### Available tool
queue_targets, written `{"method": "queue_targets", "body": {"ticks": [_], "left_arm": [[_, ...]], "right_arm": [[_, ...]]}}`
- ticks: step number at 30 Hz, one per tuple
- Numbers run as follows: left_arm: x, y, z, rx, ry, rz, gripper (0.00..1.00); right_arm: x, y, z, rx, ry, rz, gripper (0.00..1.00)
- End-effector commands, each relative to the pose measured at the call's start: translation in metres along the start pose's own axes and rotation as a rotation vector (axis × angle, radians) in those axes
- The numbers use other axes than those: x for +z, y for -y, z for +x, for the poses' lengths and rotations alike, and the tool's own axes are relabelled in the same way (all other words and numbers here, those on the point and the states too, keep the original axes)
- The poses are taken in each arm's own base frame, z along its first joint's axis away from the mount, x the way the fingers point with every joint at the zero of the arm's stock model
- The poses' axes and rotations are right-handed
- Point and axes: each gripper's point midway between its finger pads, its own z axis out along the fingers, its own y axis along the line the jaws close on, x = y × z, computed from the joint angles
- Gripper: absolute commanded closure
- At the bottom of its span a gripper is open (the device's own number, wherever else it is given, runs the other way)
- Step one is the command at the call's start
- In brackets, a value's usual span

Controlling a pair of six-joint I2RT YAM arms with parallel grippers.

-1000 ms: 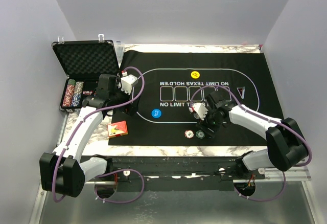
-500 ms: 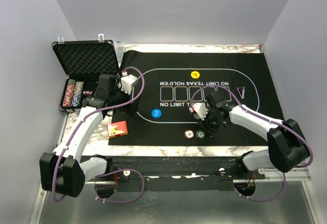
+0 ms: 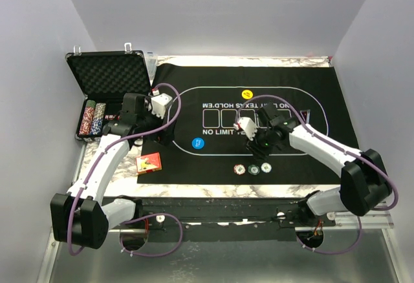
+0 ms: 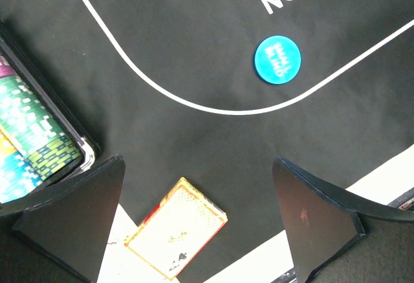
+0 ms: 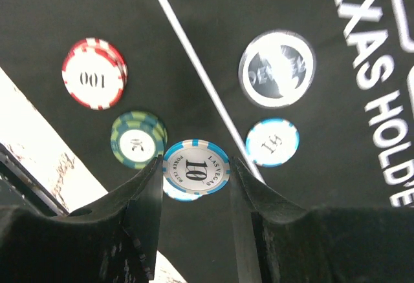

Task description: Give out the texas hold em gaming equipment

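My right gripper holds the blue-and-white chip, and the line by the blue disc (image 4: 277, 59) is to its left in the top view. Next it will move across and down to release the chip on that line.
My right gripper (image 5: 196, 164) is shut on a blue-and-white poker chip (image 5: 195, 172) marked 10, held by its edges above the felt. Under it lies another blue chip (image 5: 173, 190). Around it rest a red chip (image 5: 94, 73), a green chip (image 5: 137, 141), a blue chip (image 5: 272, 142) and a black button disc (image 5: 277, 68). From above, the right gripper (image 3: 259, 145) hangs behind a row of chips (image 3: 253, 168). My left gripper (image 4: 199, 167) is open and empty, over the red-orange card box (image 4: 176, 227). A blue button disc (image 4: 277, 59) and a yellow one (image 3: 246, 93) lie on the felt.
The black felt mat (image 3: 323, 95) covers most of the table. An open foam-lined case (image 3: 107, 75) stands at the back left with rows of chips (image 3: 92, 118) in it; its corner (image 4: 58, 121) is close to my left finger. The marble table edge (image 3: 213, 191) runs along the front.
My right gripper has closed on the blue 10 chip and risen back and slightly left with it, uncovering a chip on the mat. The left arm has barely moved.
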Motion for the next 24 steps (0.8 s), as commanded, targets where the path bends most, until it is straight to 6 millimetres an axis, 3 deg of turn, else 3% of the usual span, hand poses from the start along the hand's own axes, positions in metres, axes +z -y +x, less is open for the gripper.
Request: {"method": "queue_targets", "body": {"ticks": [1,9,13,14,19,24], "left_arm": [[-0.009,-0.008,-0.018,-0.060,0.055,0.013,0.01],[-0.030,-0.052,-0.025,-0.272,0.129,-0.039,0.01],[-0.037,-0.066,-0.023,-0.348,0.154,-0.033,0.01],[-0.039,-0.071,-0.021,-0.380,0.160,-0.034,0.01],[-0.042,-0.075,-0.020,-0.398,0.170,-0.043,0.01],[-0.044,-0.077,-0.021,-0.405,0.177,-0.049,0.01]], "right_arm": [[0.004,0.000,-0.057,-0.066,0.093,-0.011,0.62],[0.037,-0.016,-0.157,-0.174,0.196,-0.033,0.64],[0.057,-0.049,-0.193,-0.267,0.212,-0.066,0.64],[0.073,-0.074,-0.209,-0.320,0.207,-0.089,0.64],[0.093,-0.095,-0.226,-0.364,0.200,-0.107,0.64],[0.110,-0.106,-0.230,-0.380,0.177,-0.115,0.64]]}}
